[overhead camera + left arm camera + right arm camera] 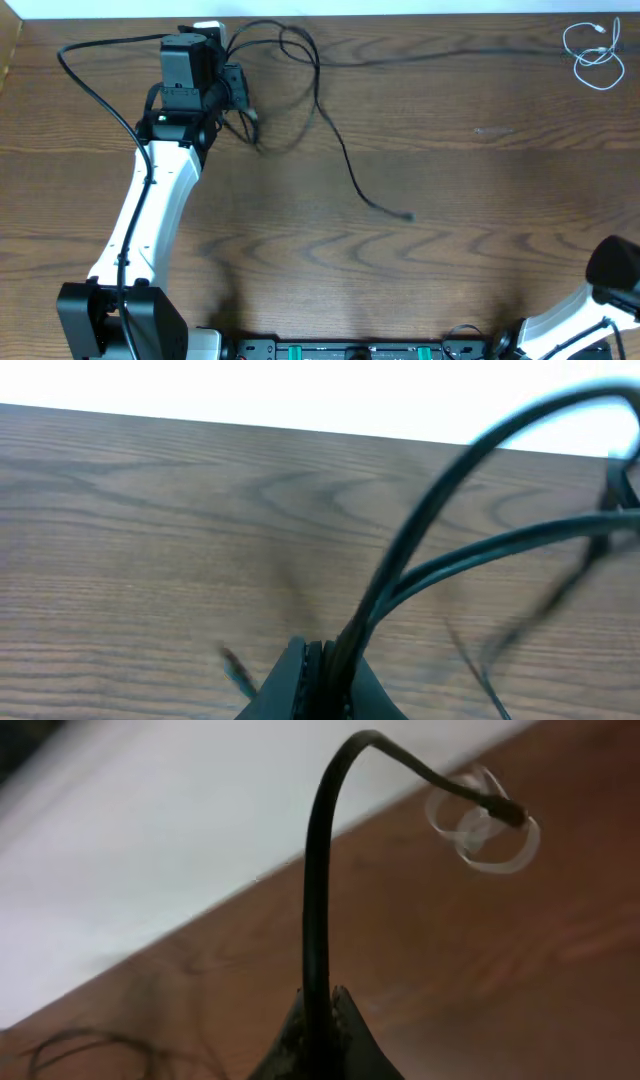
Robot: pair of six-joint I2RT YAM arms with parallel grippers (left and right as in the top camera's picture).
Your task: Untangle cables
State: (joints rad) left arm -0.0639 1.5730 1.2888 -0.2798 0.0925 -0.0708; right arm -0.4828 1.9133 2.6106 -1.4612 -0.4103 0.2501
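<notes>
The black cord (pixel 315 870) goes left in the overhead view with my right gripper next and gets released over bare far wood, since it runs over the white coil.
The long black cable (pixel 345 160) loops near the table's far edge, and one end plug (pixel 408 215) rests mid-table. My left gripper (pixel 238 95) is shut on several strands of it, which rise from the jaws (pixel 325 660) in the left wrist view (pixel 450 490). The white cable (pixel 595 55) lies coiled in small loops at the far right corner, apart from the black one. In the right wrist view my right gripper (pixel 320 1005) is shut on a black cord (pixel 315 870) that stands up and bends over. Its plug tip appears in front of the white coil (pixel 480 820).
The wooden table (pixel 480 200) ends at a white far edge. A thicker black wire (pixel 90 80) runs to the left arm (pixel 150 210). The right arm (pixel 615 270) sits at the near right corner. A dark control bar (pixel 350 350) lines the front edge.
</notes>
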